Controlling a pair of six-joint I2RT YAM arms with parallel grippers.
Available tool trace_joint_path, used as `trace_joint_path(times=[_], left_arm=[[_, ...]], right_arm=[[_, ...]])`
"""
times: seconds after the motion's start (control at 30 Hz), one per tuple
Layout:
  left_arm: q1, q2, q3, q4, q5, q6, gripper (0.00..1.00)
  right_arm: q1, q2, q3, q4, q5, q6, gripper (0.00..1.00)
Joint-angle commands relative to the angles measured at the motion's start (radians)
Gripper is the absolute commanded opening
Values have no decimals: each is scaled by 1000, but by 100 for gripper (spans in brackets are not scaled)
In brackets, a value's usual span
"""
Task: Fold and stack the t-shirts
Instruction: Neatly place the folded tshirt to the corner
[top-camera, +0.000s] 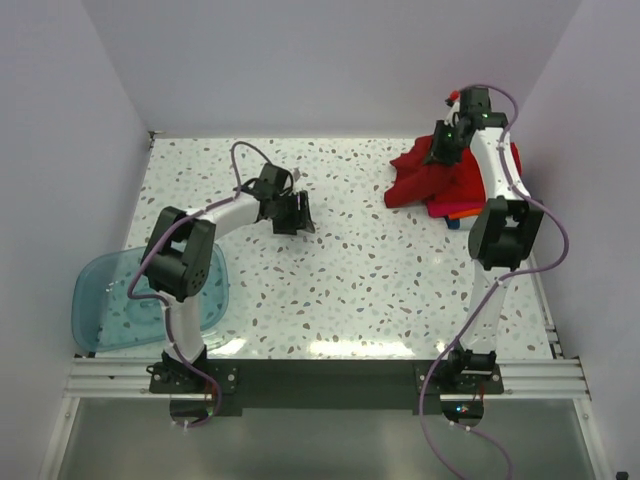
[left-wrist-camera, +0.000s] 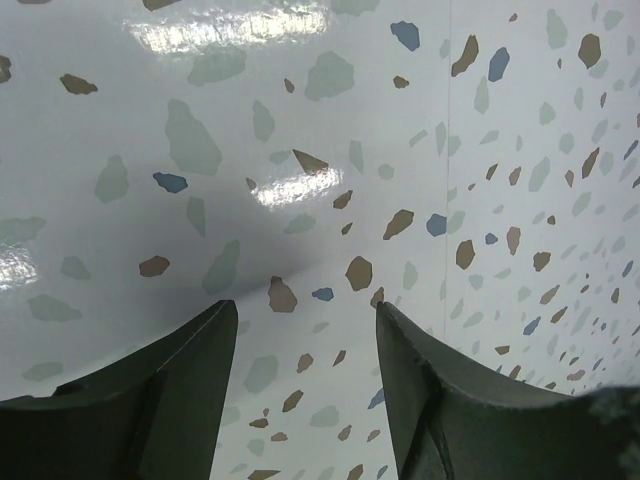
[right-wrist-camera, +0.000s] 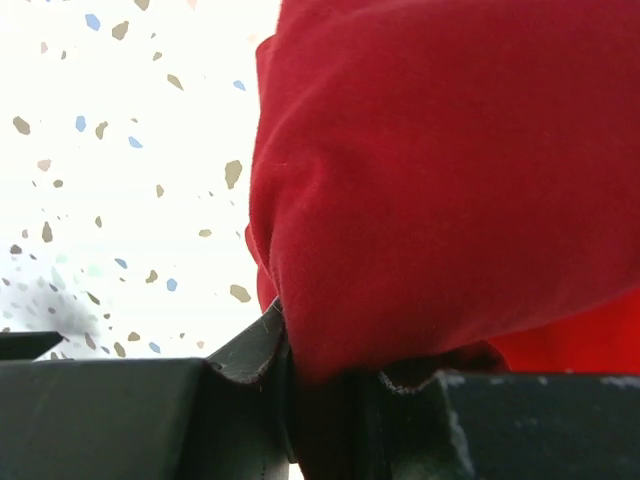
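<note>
The right gripper lifts the dark red t-shirt's fold toward the side next, then releases the fold over the pile's far corner (top-camera: 507, 150).
A plain dark red t-shirt (top-camera: 425, 182) lies bunched at the table's back right, draped over a pile of folded t-shirts (top-camera: 458, 211) whose magenta and orange edges show beneath it. My right gripper (top-camera: 443, 150) is over the far side of that pile, shut on a fold of the dark red t-shirt (right-wrist-camera: 450, 180). In the right wrist view the cloth is pinched between the jaws of the right gripper (right-wrist-camera: 330, 390). My left gripper (top-camera: 295, 213) hovers over bare table at centre left. The left gripper (left-wrist-camera: 305, 330) is open, with only speckled tabletop between its fingers (left-wrist-camera: 430, 400).
A translucent blue plastic tub (top-camera: 120, 300) sits at the near left edge, partly under my left arm. The speckled table (top-camera: 380, 280) is walled at the back and on both sides. A metal rail (top-camera: 330, 378) with both arm bases runs along the near edge.
</note>
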Motion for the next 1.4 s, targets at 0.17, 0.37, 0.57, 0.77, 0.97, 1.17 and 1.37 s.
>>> trace_joint_path(times=[0.17, 0.37, 0.57, 0.77, 0.97, 1.17, 1.37], left_arm=[[1, -52, -6, 1, 19, 13, 66], [0, -118, -60, 7, 11, 10, 68], [0, -179, -118, 4, -4, 13, 68], [0, -211, -167, 7, -8, 5, 68], [0, -242, -215, 10, -15, -2, 69], [-2, -258, -229, 1, -23, -1, 69], [-4, -270, -215, -20, -40, 10, 70]], right_arm=[[10, -71, 134, 18, 10, -14, 0], [-49, -65, 246, -19, -10, -2, 0], [-151, -92, 205, -12, -33, -32, 0], [-234, -74, 203, 12, -59, -56, 0], [-283, -43, 223, 12, -93, -72, 0], [-290, -34, 162, 40, -66, -94, 0], [-288, -31, 134, 72, 12, -80, 29]])
